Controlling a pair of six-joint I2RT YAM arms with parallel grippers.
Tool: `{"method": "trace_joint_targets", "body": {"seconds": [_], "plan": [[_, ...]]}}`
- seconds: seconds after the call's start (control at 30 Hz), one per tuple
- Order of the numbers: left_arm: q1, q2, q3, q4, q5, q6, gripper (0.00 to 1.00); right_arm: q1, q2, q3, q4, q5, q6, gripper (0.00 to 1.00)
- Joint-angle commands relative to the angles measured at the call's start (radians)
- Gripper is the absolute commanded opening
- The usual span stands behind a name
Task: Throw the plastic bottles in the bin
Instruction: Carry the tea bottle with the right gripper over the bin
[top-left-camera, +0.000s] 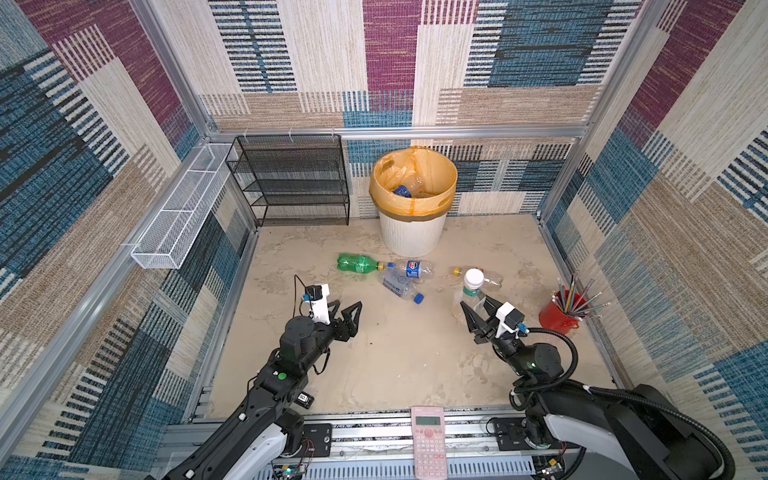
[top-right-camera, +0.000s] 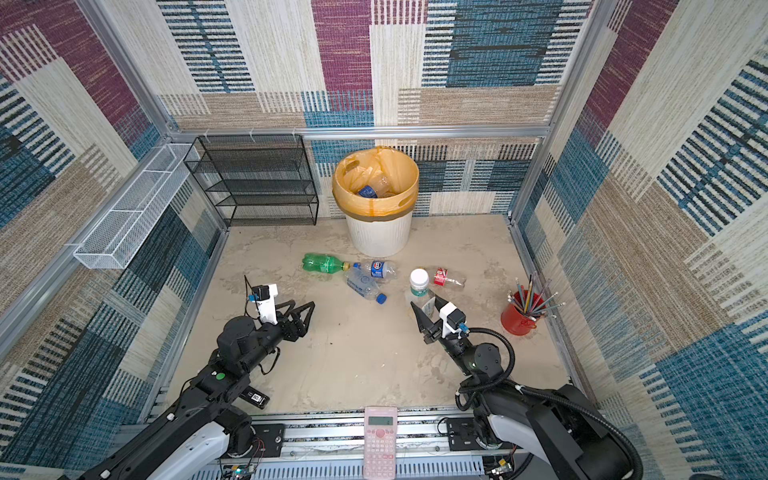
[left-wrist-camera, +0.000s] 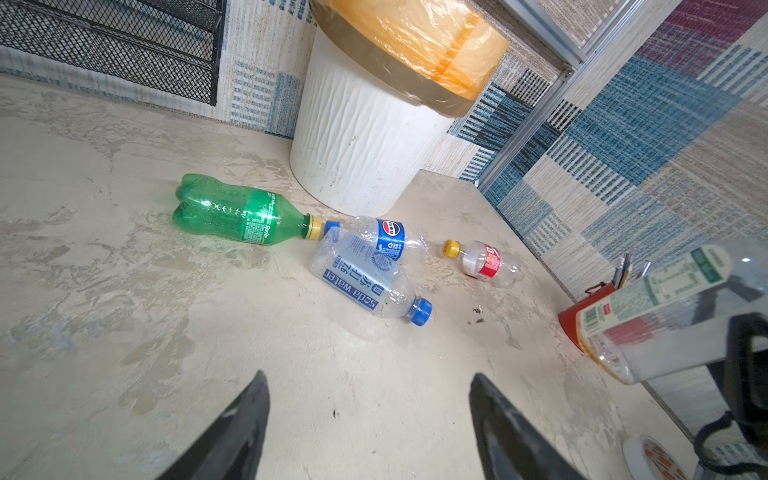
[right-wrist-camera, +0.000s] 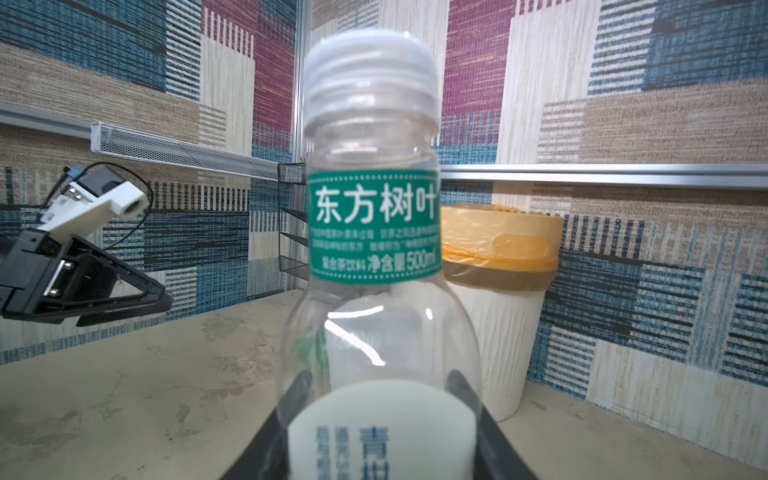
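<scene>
The bin's opening (top-left-camera: 413, 181) is higher than the robot's right gripper and outward of it, so the gripper will lift the clear bottle (top-left-camera: 471, 286) up and outward over that opening and let go of it.
My right gripper (top-left-camera: 476, 302) (right-wrist-camera: 380, 378) is shut on a clear bottle (top-left-camera: 471, 286) (right-wrist-camera: 374, 224) with a white cap and green label, held upright at the right. On the floor in front of the bin (top-left-camera: 411, 237) (left-wrist-camera: 361, 137) lie a green bottle (top-left-camera: 359, 262) (left-wrist-camera: 241, 212), a crushed blue-labelled bottle (top-left-camera: 413, 269), a soda water bottle (top-left-camera: 401, 286) (left-wrist-camera: 365, 278) and a red-labelled bottle (top-right-camera: 446, 277) (left-wrist-camera: 484, 262). A bottle (top-left-camera: 405, 187) lies inside the bin. My left gripper (top-left-camera: 349, 305) (left-wrist-camera: 369, 376) hangs open and empty, short of the floor bottles.
A red cup of pencils (top-left-camera: 561, 316) stands by the right wall. A black mesh rack (top-left-camera: 291, 183) fills the back left corner, and a white wire basket (top-left-camera: 178, 220) hangs on the left wall. A pink calculator (top-left-camera: 428, 440) lies on the front rail.
</scene>
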Motion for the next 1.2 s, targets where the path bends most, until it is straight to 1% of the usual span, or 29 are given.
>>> {"method": "trace_joint_targets", "body": {"seconds": [0.0,0.17,0.33,0.43,0.57,0.6,0.67,0.7,0.77,0.8,0.83,0.87,0.9,0.93,1.0,1.03,1.07,1.17], "plan": [[-0.001,0.001,0.021,0.001,-0.006,-0.019,0.76,-0.006,0.021,-0.024,0.356,0.042,-0.021,0.4],[-0.001,0.005,0.035,-0.007,-0.007,-0.019,0.76,-0.015,0.049,0.078,0.373,0.047,-0.033,0.39],[-0.001,0.003,0.046,-0.013,-0.011,-0.023,0.76,-0.025,0.095,0.211,0.375,0.04,-0.02,0.39],[-0.001,-0.002,0.053,-0.019,-0.016,-0.022,0.76,-0.027,0.147,0.344,0.334,0.027,-0.015,0.39],[-0.001,-0.011,0.068,-0.031,-0.02,-0.016,0.76,-0.035,0.235,0.59,0.186,0.008,-0.004,0.4],[-0.001,-0.015,0.072,-0.036,-0.023,-0.015,0.76,-0.039,0.259,0.672,0.111,0.01,0.008,0.4],[-0.001,-0.023,0.08,-0.044,-0.027,-0.011,0.76,-0.049,0.32,0.878,-0.091,0.032,0.045,0.4],[-0.001,-0.028,0.085,-0.048,-0.029,-0.009,0.76,-0.059,0.36,1.012,-0.238,0.041,0.079,0.39],[-0.001,-0.039,0.095,-0.06,-0.032,-0.004,0.76,-0.082,0.478,1.338,-0.634,0.057,0.133,0.37],[-0.001,-0.044,0.099,-0.066,-0.033,-0.003,0.76,-0.09,0.557,1.515,-0.807,0.05,0.147,0.4],[-0.001,-0.052,0.101,-0.071,-0.033,0.0,0.76,-0.099,0.66,1.748,-1.043,0.026,0.147,0.54],[-0.001,-0.058,0.104,-0.074,-0.034,0.003,0.76,-0.101,0.759,1.964,-1.236,0.021,0.134,0.66],[-0.001,-0.065,0.106,-0.081,-0.036,0.005,0.76,-0.1,0.857,2.184,-1.41,0.006,0.126,0.75],[-0.001,-0.071,0.108,-0.088,-0.037,0.009,0.76,-0.099,0.963,2.432,-1.575,0.008,0.121,0.82],[0.0,-0.085,0.113,-0.104,-0.042,0.018,0.76,-0.096,1.102,2.785,-1.756,0.024,0.117,0.97],[0.0,-0.093,0.117,-0.114,-0.044,0.025,0.76,-0.096,1.148,2.929,-1.809,0.041,0.112,1.0],[0.0,-0.101,0.12,-0.122,-0.044,0.031,0.76,-0.093,1.144,2.967,-1.817,0.054,0.102,1.0],[0.0,-0.117,0.133,-0.142,-0.047,0.051,0.77,-0.071,0.969,2.764,-1.705,0.077,0.052,0.99]]}}
